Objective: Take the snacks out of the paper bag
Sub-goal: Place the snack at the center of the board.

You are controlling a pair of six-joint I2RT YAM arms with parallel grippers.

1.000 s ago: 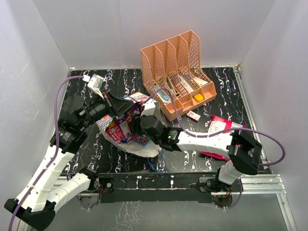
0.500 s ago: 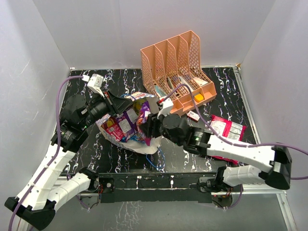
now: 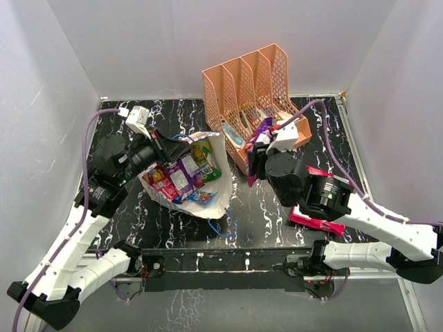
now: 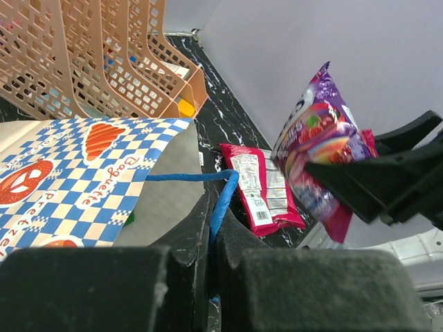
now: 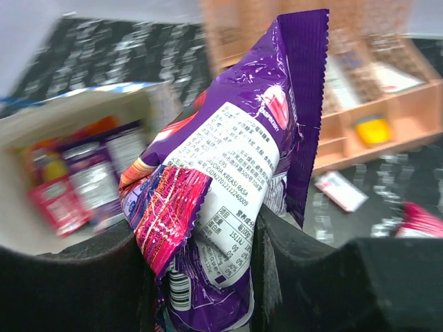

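Note:
I will swing my right gripper to the right in the top view and lower the purple snack packet onto the magenta packet (image 5: 422,223), which is already outside the bag.
The paper bag (image 3: 220,185) lies open on the black table at centre left, with several snack packets (image 3: 181,176) inside. My left gripper (image 3: 160,144) is shut on the bag's blue cord handle (image 4: 223,205), holding the mouth open. My right gripper (image 3: 255,156) is shut on a purple snack packet (image 5: 228,187), raised above the table between the bag and the peach organizer. It also shows in the left wrist view (image 4: 315,149). A magenta packet (image 3: 325,183) lies on the table at right, also seen from the left wrist (image 4: 259,183).
The peach mesh organizer (image 3: 252,97) stands at the back centre with small items in its slots. A small white-red sachet (image 3: 279,166) lies in front of it. White walls enclose the table on three sides.
My right gripper has come out of the bag with the purple packet and swung right and back toward the organizer. My left gripper stays on the handle.

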